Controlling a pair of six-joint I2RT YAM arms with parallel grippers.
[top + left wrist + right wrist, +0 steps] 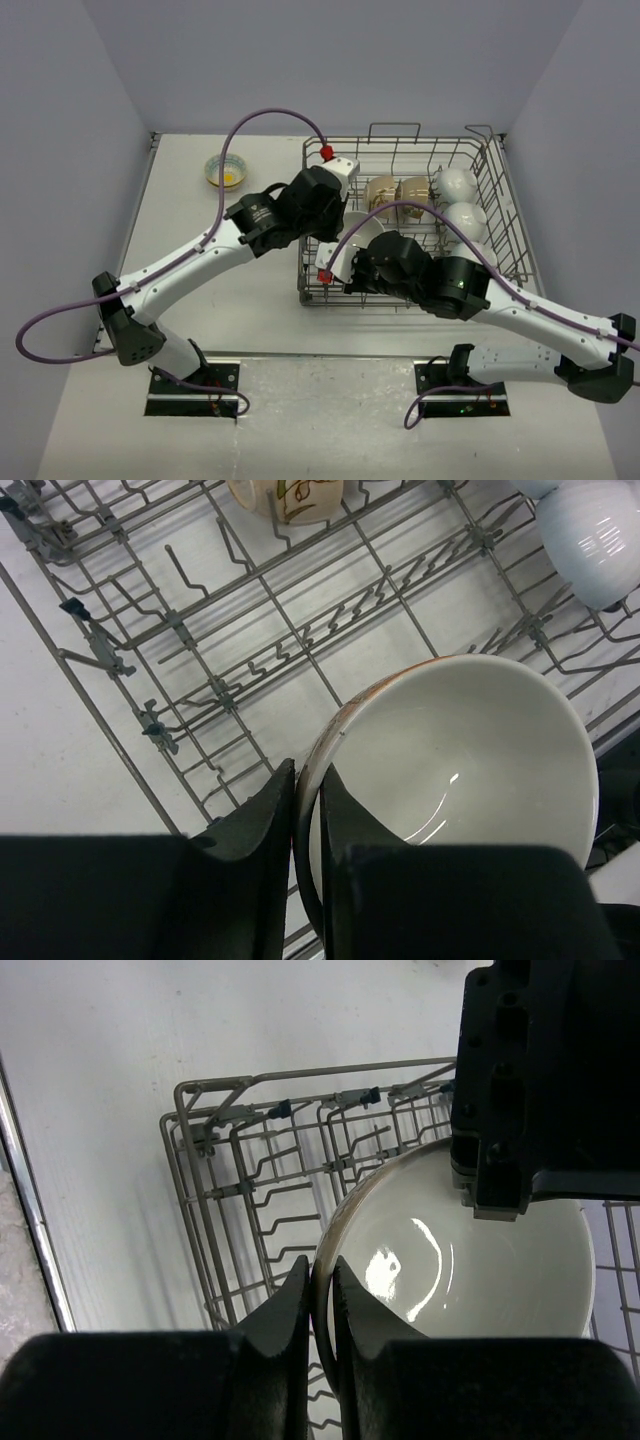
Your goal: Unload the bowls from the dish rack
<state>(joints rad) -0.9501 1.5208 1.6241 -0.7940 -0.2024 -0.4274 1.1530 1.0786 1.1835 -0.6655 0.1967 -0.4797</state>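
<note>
The tabletop (268, 174) beside the small bowl is bare, so my left gripper next lifts over the rack's side and lowers to release the white bowl there.
A white bowl (352, 236) with a brownish rim is held in the air, open side up, over the left part of the grey wire dish rack (420, 141). Both grippers hold it. My left gripper (305, 770) is shut on the bowl's (470, 750) rim, one finger inside and one outside. My right gripper (320, 1265) is shut on another part of the same bowl's (450, 1260) rim, and the left gripper's black body (540, 1080) shows at the bowl's far side. Two tan patterned bowls (397, 191) and white bowls (458, 184) stand further back in the rack.
A small bowl with a yellow-green inside (226, 171) sits on the table left of the rack. The rack's upright tines (300, 640) and left wall (200, 1160) are well below the held bowl. White walls close in the table on three sides.
</note>
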